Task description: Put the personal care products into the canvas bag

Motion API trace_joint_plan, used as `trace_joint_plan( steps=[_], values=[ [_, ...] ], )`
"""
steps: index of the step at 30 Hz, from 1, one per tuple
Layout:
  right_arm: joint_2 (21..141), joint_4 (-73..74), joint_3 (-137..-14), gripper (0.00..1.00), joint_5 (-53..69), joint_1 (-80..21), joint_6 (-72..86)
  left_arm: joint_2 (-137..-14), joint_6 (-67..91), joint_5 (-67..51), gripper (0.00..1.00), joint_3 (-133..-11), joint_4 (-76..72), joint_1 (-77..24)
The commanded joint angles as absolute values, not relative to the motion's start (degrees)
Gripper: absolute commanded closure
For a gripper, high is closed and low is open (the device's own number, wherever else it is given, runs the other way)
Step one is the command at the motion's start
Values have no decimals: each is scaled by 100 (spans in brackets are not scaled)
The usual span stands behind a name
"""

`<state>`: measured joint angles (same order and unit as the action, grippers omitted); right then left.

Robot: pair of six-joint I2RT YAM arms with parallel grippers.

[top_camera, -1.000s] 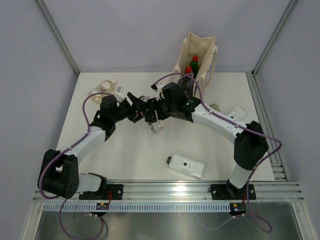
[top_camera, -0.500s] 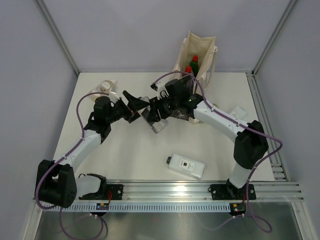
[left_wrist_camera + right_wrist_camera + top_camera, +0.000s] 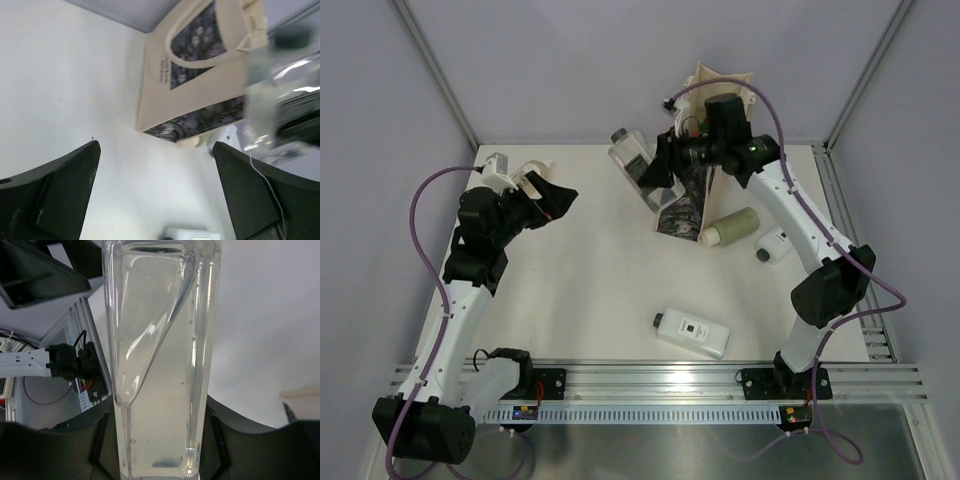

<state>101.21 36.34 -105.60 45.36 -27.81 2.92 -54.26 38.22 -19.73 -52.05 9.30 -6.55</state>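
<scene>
The clear rectangular bottle (image 3: 636, 163) still hangs beside the canvas bag. I should next raise my right gripper outward over the bag's opening, then lower it inside and open it.
My right gripper (image 3: 663, 172) is shut on the clear rectangular bottle (image 3: 636, 163), holding it tilted in the air just left of the canvas bag (image 3: 725, 84). In the right wrist view the bottle (image 3: 160, 365) fills the gap between the fingers (image 3: 235, 440). The bag shows its dark printed panel (image 3: 682, 208). My left gripper (image 3: 552, 198) hangs open and empty at the left, far from the bottle. From its wrist view I see the bag (image 3: 165, 95) and the clear bottle (image 3: 275, 100). A pale green cylinder (image 3: 732, 226) lies at the bag's foot.
A flat white bottle (image 3: 692, 333) lies near the front of the table. A second white bottle (image 3: 775, 243) lies right of the cylinder. A peach translucent bottle (image 3: 530, 176) sits at the back left, partly behind my left arm. Walls close the back and sides.
The left gripper let go of the clear bottle, opened wide and drew back to the left. The right arm carried the bottle up and back toward the bag.
</scene>
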Motion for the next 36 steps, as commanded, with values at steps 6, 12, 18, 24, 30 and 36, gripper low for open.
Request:
trace_joint_plan(
  steps=[6,12,18,24,30,36],
  values=[
    [10203,2716,-12584,100,3943,-1759,1080,-5150,2813,-1213,1,-5317,1880,-317],
    [10652,2225,-12947,100,1515,-1380,1467,-5150,2751,-1222,1,-5265,1907,-106],
    [11302,1811,-13017,100,360,-1327,1828,-5256,2672,-907,1,-5256,1968,-18],
    [11847,1767,-13087,100,1168,-1318,2381,-5624,2032,-440,1,-5352,1733,-9],
    [11927,1687,-12683,63,1713,-1318,2610,-6231,924,-335,1,-5405,1363,-9],
    [11927,1722,-12586,21,2258,-1318,2251,-6933,334,304,1,-5238,546,122]
  ],
)
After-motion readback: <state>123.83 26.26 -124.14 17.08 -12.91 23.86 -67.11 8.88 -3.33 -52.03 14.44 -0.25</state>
